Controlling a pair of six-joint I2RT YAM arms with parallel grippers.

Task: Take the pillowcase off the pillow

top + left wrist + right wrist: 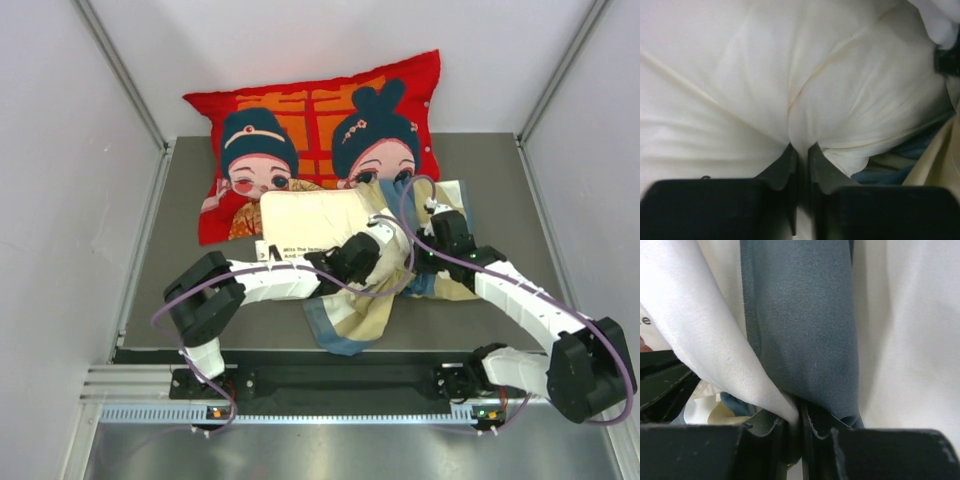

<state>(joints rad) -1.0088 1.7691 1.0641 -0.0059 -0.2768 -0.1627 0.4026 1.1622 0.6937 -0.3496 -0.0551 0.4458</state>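
The pillowcase (350,318) still wraps the pillow's other end. My left gripper needs to pull left in the top view toward the dark text next, and then release.
The cream-white pillow (310,222) lies mid-table, its left part bare, with dark text near its front edge. The blue, tan and cream checked pillowcase (350,318) is bunched around its right end and trails toward the near edge. My left gripper (372,250) is shut on a pinch of the pillow's cream fabric (805,90), which fills the left wrist view. My right gripper (432,214) is shut on the pillowcase, pinching a blue band (805,320) and a cream fold (700,330) between its jaws.
A large red cartoon-figure cushion (320,120) leans against the back wall behind the pillow. White walls close in the left, right and back sides. A black rail (330,380) runs along the near table edge by the arm bases.
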